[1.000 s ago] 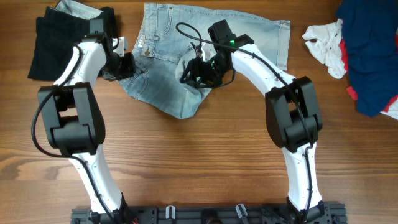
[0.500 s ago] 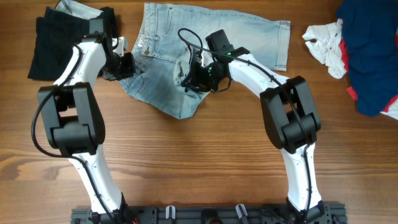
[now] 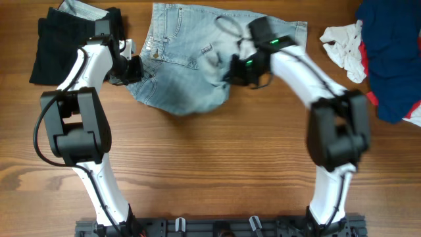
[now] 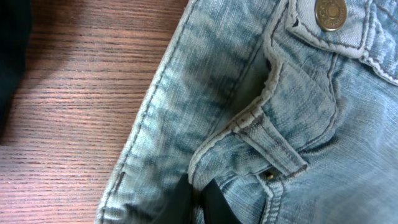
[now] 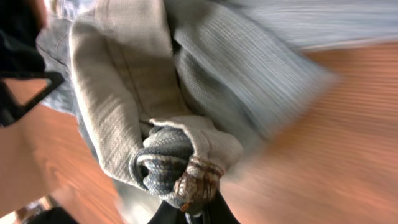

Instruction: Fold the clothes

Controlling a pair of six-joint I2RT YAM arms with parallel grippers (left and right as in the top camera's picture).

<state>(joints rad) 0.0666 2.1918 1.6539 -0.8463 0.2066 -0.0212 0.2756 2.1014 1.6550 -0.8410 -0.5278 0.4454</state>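
Observation:
My right gripper will next pull the held leg to the right in the overhead view and back over empty table [image 5: 333, 140], as the leg is bunched over the shorts.
Light-blue denim shorts [image 3: 184, 72] lie spread at the back middle of the table. My left gripper [image 3: 131, 69] is shut on their left edge near the fly; the left wrist view has the dark jaws [image 4: 202, 202] pinching a fold of denim [image 4: 249, 112] below the metal button [image 4: 330, 14]. On the shorts' right part, my right gripper [image 3: 238, 69] is shut on a bunched piece of hem. In the blurred right wrist view that rolled hem [image 5: 180, 168] sits between the jaws [image 5: 199, 214], its pale inner side turned out.
A folded black garment [image 3: 56, 49] with a denim piece [image 3: 82, 10] on it lies at the back left. A white cloth [image 3: 342, 46] and a blue and red pile of clothes [image 3: 395, 59] lie at the back right.
My right gripper has shut on the shorts' hem and swung to the right, dragging that flap across. The left gripper has stayed put, still shut.

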